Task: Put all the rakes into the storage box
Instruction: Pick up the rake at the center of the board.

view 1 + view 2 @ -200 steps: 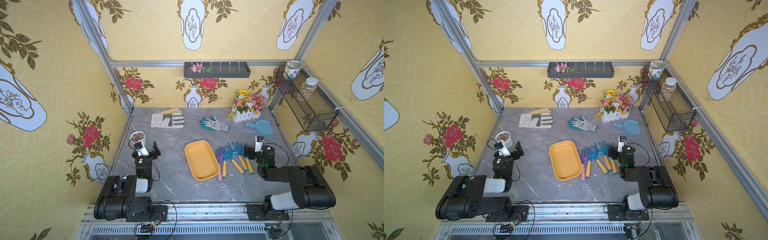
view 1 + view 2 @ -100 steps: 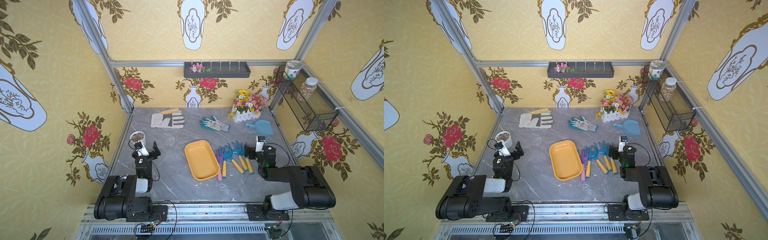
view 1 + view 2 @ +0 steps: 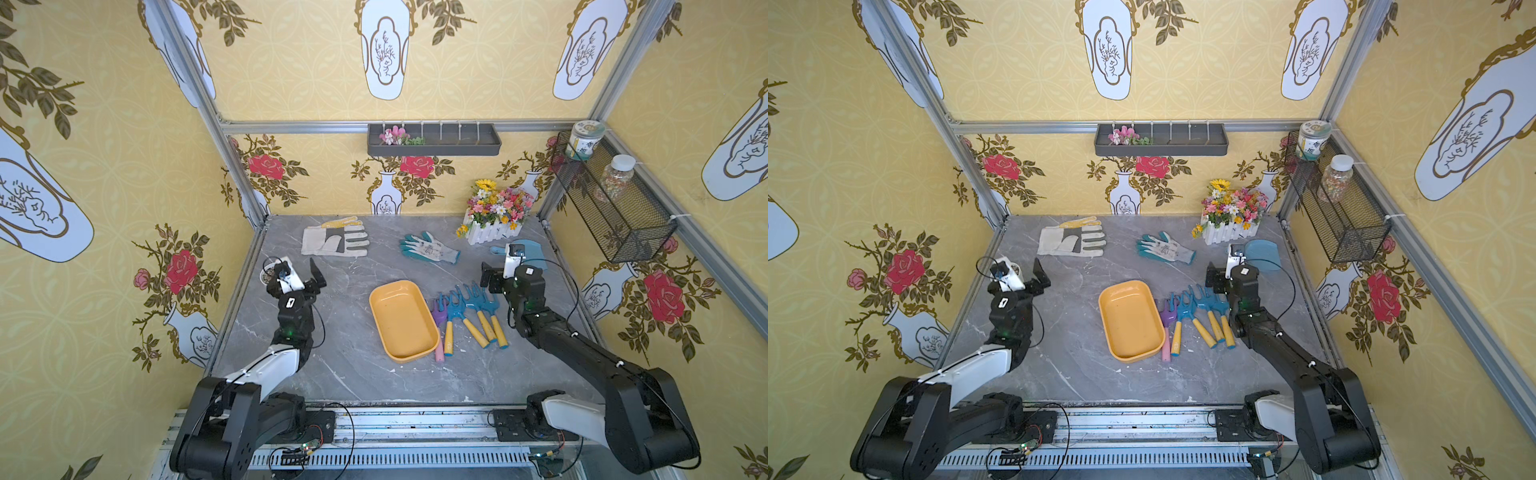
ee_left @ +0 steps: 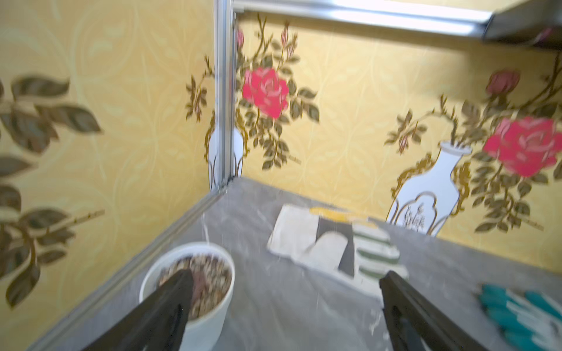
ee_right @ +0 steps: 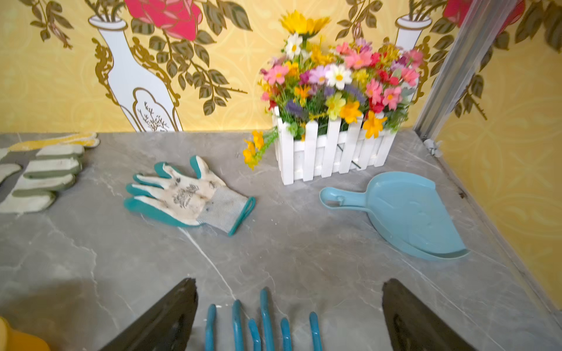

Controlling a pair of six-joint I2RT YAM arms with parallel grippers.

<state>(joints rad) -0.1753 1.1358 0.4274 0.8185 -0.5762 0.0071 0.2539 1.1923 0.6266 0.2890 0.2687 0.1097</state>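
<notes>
My right gripper will next tilt, come down and move back onto the yellow handle beside the pink one, because that blue rake is the closest of the blue tools to the storage box (image 3: 401,322).
The storage box (image 3: 401,322) (image 3: 1130,322), a shallow orange-yellow tray, lies empty mid-table. Just right of it, several hand tools lie side by side. One is purple with a pink handle. The others are blue rakes (image 3: 471,297) (image 3: 1204,296) with pronged heads and yellow handles. My right gripper (image 3: 496,276) (image 3: 1225,277) hovers open at the far end of the rake heads. In the right wrist view, blue rake prongs (image 5: 265,316) lie on the table between its spread fingers (image 5: 290,282). My left gripper (image 3: 297,276) (image 3: 1022,277) (image 4: 287,275) is open and empty by the left wall.
A white pot of pebbles (image 3: 266,274) (image 4: 213,310) sits beside my left gripper. At the back lie a grey work glove (image 3: 334,241), a teal glove (image 3: 430,249), a flower box (image 3: 490,235) and a blue dustpan (image 5: 404,212). A wire-mesh basket (image 3: 615,208) hangs on the right wall.
</notes>
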